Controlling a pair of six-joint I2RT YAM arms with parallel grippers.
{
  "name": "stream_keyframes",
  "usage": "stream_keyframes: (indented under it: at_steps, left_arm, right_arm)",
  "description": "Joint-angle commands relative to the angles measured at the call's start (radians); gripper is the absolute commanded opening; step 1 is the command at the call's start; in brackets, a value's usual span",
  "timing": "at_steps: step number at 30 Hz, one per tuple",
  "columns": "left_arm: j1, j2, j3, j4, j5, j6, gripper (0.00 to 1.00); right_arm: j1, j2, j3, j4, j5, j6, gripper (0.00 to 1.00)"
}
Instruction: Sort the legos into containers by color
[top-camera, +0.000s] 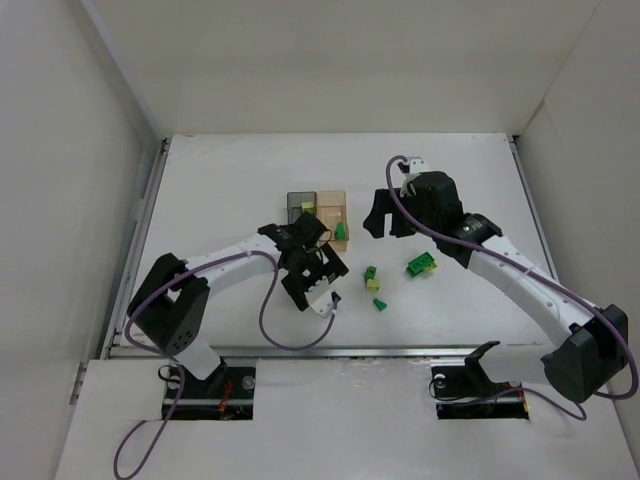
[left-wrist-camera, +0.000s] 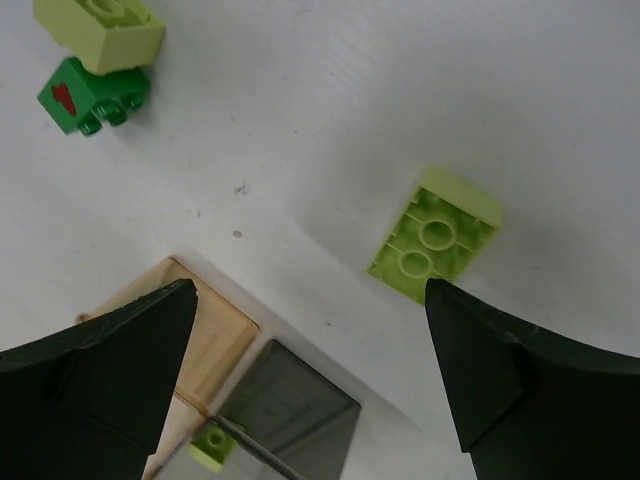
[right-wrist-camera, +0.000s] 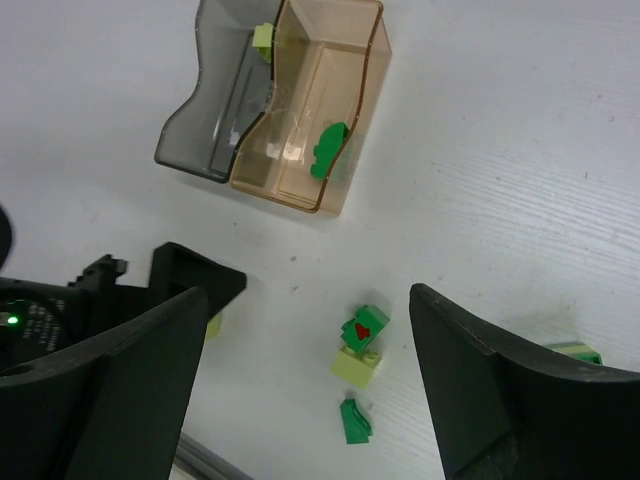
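My left gripper will next go back down toward the upside-down pale lego (left-wrist-camera: 436, 238) and turn until its open fingers are on both sides of the lego, because the lego is off-center toward one finger.
The smoky grey bin (top-camera: 299, 203) and the amber bin (top-camera: 331, 205) stand side by side mid-table. A pale lego (top-camera: 307, 207) lies in the grey bin and a dark green lego (top-camera: 340, 232) in the amber bin. My left gripper (top-camera: 318, 278) is open and empty just in front of the bins. In the left wrist view an upside-down pale lego (left-wrist-camera: 435, 235) lies on the table ahead of the open fingers. My right gripper (top-camera: 385, 225) is open and empty, raised to the right of the bins. Below it lie a red-marked dark green lego (right-wrist-camera: 363, 327), a pale lego (right-wrist-camera: 356, 368) and a dark green lego (right-wrist-camera: 354, 420).
A larger green brick (top-camera: 421, 264) lies on the table to the right of the small group. White walls close in the table on the left, the right and the back. A metal rail (top-camera: 330, 351) runs along the front edge.
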Motion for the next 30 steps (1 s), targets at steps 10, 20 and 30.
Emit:
stream_keyframes:
  at_steps: [10, 20, 30]
  left_arm:
    - [-0.058, 0.12, 0.121, -0.28, -0.138, 0.224, 0.85]
    - [-0.058, 0.09, 0.228, -0.336, -0.073, 0.119, 0.89]
    - [-0.118, 0.002, 0.055, -0.222, -0.04, -0.266, 0.96]
  right_arm:
    - [-0.015, -0.045, -0.022, 0.076, -0.035, -0.063, 0.88]
    - [-0.015, -0.036, -0.022, 0.076, -0.035, -0.063, 0.88]
    - [-0.015, -0.045, -0.051, 0.086, -0.035, -0.04, 0.88]
